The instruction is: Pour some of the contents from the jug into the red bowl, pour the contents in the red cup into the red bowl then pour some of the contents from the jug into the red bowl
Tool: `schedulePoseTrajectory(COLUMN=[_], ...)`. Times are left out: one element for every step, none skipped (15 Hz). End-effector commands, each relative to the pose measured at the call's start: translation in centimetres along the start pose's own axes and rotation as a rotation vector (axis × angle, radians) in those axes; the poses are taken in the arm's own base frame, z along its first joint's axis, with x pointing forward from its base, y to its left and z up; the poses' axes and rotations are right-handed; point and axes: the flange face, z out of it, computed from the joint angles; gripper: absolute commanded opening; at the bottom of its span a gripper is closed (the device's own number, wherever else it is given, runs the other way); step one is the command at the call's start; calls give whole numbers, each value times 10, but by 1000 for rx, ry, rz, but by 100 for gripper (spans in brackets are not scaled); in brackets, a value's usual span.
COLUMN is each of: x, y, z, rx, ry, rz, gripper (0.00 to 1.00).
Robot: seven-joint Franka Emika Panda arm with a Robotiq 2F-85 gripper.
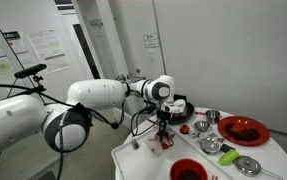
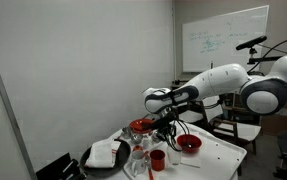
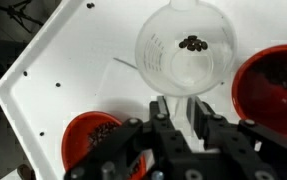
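Observation:
I should move my gripper toward the edge of the table and down to the table next, because the table is bare by that edge, clear of the red cup [image 2: 157,160] and red bowl.
A clear jug [image 3: 188,50] stands upright under the wrist camera, with a few dark bits on its bottom. My gripper [image 3: 178,103] is shut on the jug's pale handle. The red bowl [image 3: 278,85] lies just to the right of the jug, with dark contents and partly cut off by the frame edge. At the lower left is the red cup [image 3: 93,140], also holding dark bits and partly hidden by my fingers. In both exterior views the gripper [image 1: 163,125] [image 2: 164,125] hangs low over the white table, near the red cup [image 2: 157,160] and red bowl [image 2: 188,143].
A large flat red dish [image 1: 243,130] and several metal bowls [image 1: 226,152] sit on the white table [image 1: 143,160]. A black frying pan with a white cloth [image 2: 105,155] lies at one table end. The table edge [image 3: 13,110] runs close on the left of the wrist view.

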Motion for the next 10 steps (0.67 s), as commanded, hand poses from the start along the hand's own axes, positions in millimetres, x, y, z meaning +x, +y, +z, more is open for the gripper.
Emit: schedulePoseTrajectory(x=[-11,-14,-18,-20,-20,-21,-21,-21,-20,-19], y=[2,3,6,7,8,8,8,7,6,5], z=[17,21,28,33,39,45,51,56,61,65], rx=[-30,-48,-78,-102,-120,-133,-144,-150,-152,-154], ry=[-108,-135,-165,-176,-180,-188,-186,-176,-170,-167], rz=[-159,-196,-229,-247,-254,-263,-249,-218,-193,-174], gripper=[10,10,10,10,10,10,10,10,10,10])
